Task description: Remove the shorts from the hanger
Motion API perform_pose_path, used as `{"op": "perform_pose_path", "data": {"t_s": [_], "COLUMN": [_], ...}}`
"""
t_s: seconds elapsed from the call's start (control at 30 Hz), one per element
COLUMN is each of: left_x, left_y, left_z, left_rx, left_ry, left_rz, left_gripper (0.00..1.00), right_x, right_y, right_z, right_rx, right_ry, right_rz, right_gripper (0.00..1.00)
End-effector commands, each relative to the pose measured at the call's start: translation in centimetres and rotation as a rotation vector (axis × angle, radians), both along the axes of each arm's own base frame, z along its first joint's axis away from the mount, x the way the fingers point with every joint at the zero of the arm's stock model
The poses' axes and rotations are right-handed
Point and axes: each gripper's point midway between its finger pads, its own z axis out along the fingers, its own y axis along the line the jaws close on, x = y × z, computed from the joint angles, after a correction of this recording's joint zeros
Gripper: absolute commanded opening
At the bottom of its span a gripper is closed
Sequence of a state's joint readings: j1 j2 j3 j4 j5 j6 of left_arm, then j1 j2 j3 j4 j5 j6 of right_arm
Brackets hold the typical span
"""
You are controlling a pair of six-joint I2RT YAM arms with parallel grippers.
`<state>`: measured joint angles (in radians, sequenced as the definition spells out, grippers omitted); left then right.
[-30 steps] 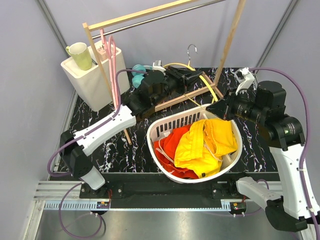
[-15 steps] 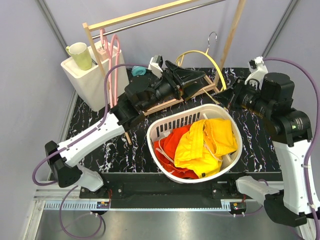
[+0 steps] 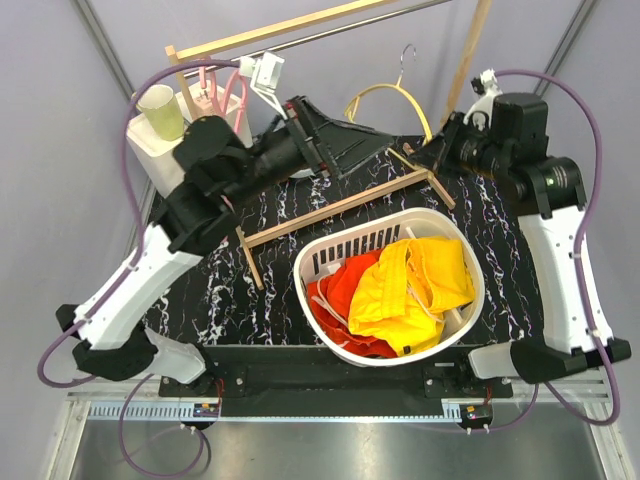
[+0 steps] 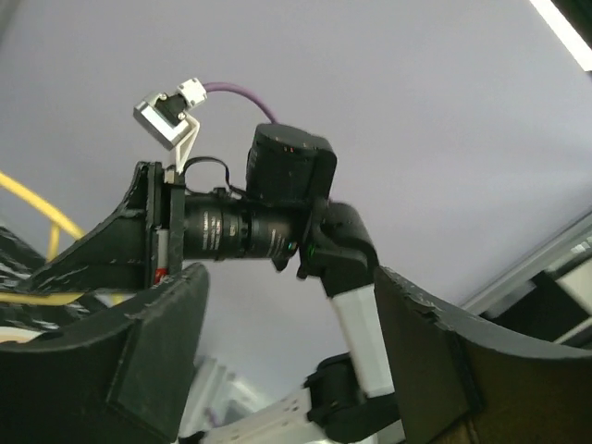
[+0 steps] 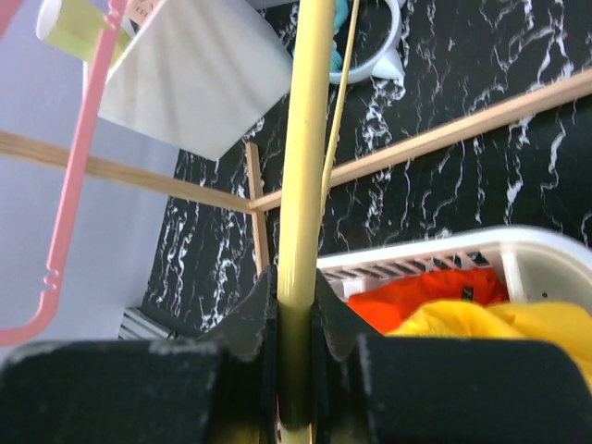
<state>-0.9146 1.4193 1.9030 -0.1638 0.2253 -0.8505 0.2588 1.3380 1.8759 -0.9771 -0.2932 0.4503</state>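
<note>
The yellow hanger is already bare, so the robot's right gripper will next rise outward to the rack and bring the hanger's hook down onto the metal rod.
The yellow shorts and the orange-red shorts lie bunched together in the white basket, off any hanger. My right gripper is raised behind the basket and shut on the bare yellow hanger. In the right wrist view the jaws clamp the hanger's yellow bar, with the orange-red shorts and yellow shorts below. My left gripper hangs in the air left of the hanger, open and empty; its fingers stand wide apart.
A wooden rack stands at the back with its top rail and a low bar behind the basket. A pink hanger sits by the white box, which carries a green cup.
The left gripper has opened and swung up and to the left, away from the yellow hanger. The right gripper has lifted the hanger higher and further back.
</note>
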Motion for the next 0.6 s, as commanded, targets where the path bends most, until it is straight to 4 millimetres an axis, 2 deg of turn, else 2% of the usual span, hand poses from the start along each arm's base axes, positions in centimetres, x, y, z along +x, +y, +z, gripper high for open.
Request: {"op": "perform_pose_path", "data": {"t_s": [0.0,0.03,0.07,0.1,0.17,0.23,0.27,0.3,0.37,0.4,0.43,0.47,0.57], "left_x": [0.8,1.0,1.2,1.6,1.8,2.5,2.4,2.8,2.7,2.9,3.0,2.9,3.0], "left_y": [4.1,4.7,5.3,6.5,8.0,9.5,10.3,10.8,11.8,12.2,12.5,12.9,13.5], "left_z": [-0.9,-1.0,-1.6,-1.5,-2.0,-2.4,-2.6,-3.1,-3.3,-3.8,-4.0,-4.0,-4.5], "left_rx": [0.198,0.22,0.259,0.288,0.345,0.398,0.419,0.447,0.469,0.492,0.502,0.506,0.521], "left_ry": [-0.219,-0.234,-0.235,-0.269,-0.284,-0.31,-0.314,-0.321,-0.329,-0.331,-0.332,-0.332,-0.317], "left_rz": [0.209,0.238,0.264,0.323,0.379,0.451,0.469,0.502,0.528,0.55,0.56,0.571,0.589], "left_gripper": [0.78,0.79,0.8,0.8,0.81,0.82,0.83,0.83,0.84,0.84,0.85,0.85,0.85], "right_x": [3.4,3.9,4.2,5.3,6.3,6.9,7.0,7.6,7.9,8.4,8.3,8.6,8.3], "right_y": [1.0,1.2,1.4,1.9,2.6,3.0,3.1,3.3,3.3,3.4,3.3,3.5,3.4], "right_z": [5.5,5.7,6.8,6.2,6.6,6.8,7.4,7.1,8.0,7.9,8.7,8.5,9.2], "right_rx": [0.051,0.056,0.069,0.072,0.093,0.104,0.113,0.111,0.115,0.113,0.117,0.117,0.116], "right_ry": [-0.171,-0.174,-0.195,-0.176,-0.173,-0.171,-0.184,-0.176,-0.203,-0.2,-0.219,-0.213,-0.221], "right_rz": [0.01,0.017,0.021,0.028,0.045,0.059,0.064,0.062,0.062,0.062,0.061,0.064,0.066], "right_gripper": [0.0,0.0,0.0,0.0,0.0,0.0,0.0,0.0,0.0,0.0,0.0,0.0,0.0]}}
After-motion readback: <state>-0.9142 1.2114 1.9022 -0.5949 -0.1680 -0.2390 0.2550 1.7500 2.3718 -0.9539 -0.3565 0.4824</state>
